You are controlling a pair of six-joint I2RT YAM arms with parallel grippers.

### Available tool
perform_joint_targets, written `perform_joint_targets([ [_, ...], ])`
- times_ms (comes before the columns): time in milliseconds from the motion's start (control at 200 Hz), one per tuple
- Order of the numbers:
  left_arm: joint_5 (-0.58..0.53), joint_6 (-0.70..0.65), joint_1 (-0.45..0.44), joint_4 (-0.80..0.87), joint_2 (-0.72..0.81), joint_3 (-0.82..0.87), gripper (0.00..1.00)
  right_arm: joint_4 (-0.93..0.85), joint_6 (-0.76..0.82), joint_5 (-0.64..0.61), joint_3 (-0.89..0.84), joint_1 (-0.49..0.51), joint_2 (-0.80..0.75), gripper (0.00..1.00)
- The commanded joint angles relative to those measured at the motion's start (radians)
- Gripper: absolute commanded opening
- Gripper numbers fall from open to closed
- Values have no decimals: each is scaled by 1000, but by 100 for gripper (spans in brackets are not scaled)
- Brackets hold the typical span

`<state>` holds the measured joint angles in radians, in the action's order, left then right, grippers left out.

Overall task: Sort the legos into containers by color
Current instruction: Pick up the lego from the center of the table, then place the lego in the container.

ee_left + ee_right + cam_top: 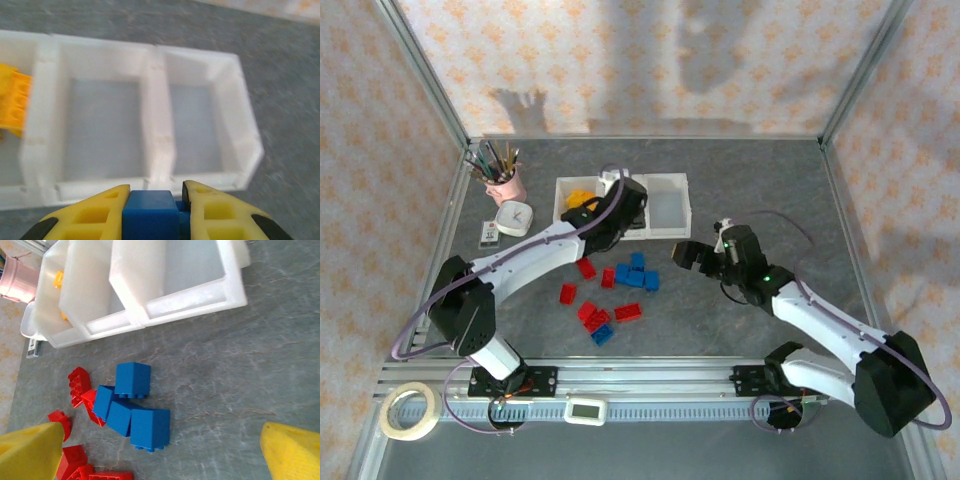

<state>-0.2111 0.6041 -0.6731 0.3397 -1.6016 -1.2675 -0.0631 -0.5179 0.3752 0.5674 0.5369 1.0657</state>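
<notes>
The middle bin is still empty, so the left gripper will next move outward past the near side of the containers, over the middle bin [106, 132], and let go of the blue lego there.
My left gripper [152, 192] is shut on a blue lego [150, 214], held just short of the near wall of the containers [155, 107], at the divider between the middle and right bins. From above, the left gripper [618, 200] sits over the containers [665, 205]. Yellow legos [12, 102] lie in the left bin [578, 198]. My right gripper [162, 435] hangs open to the right of a cluster of blue legos [135, 407], with red legos [80, 387] to their left. On the table, blue legos [635, 272] and red legos [590, 315] lie scattered; my right gripper [682, 255] is beside them.
A pink cup of pens [503, 180], a white clock [515, 217] and a small flat device [490, 235] stand left of the bins. A tape roll [408, 410] lies at the near left, by the rail.
</notes>
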Motion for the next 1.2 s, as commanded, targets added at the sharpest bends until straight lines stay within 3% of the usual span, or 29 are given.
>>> perform_joint_targets([
  [0, -38, -55, 51, 2, -32, -29, 10, 69, -19, -8, 34, 17, 23, 100],
  [235, -41, -77, 156, 26, -192, -161, 10, 85, -22, -31, 31, 19, 46, 100],
  [541, -17, -102, 185, 54, -427, -317, 11, 65, -9, -60, 40, 18, 46, 100],
  [686, -16, -109, 186, 67, -472, -353, 27, 55, -1, -63, 52, 19, 54, 100],
  [771, -8, -113, 185, 83, -468, -363, 39, 40, 7, -70, 62, 18, 55, 100],
  [891, 10, -118, 185, 90, -425, -350, 47, 35, 12, -78, 67, 18, 51, 100],
  [1196, 89, -88, 127, 59, -156, -143, 50, -61, 20, -104, 59, 18, -11, 100],
])
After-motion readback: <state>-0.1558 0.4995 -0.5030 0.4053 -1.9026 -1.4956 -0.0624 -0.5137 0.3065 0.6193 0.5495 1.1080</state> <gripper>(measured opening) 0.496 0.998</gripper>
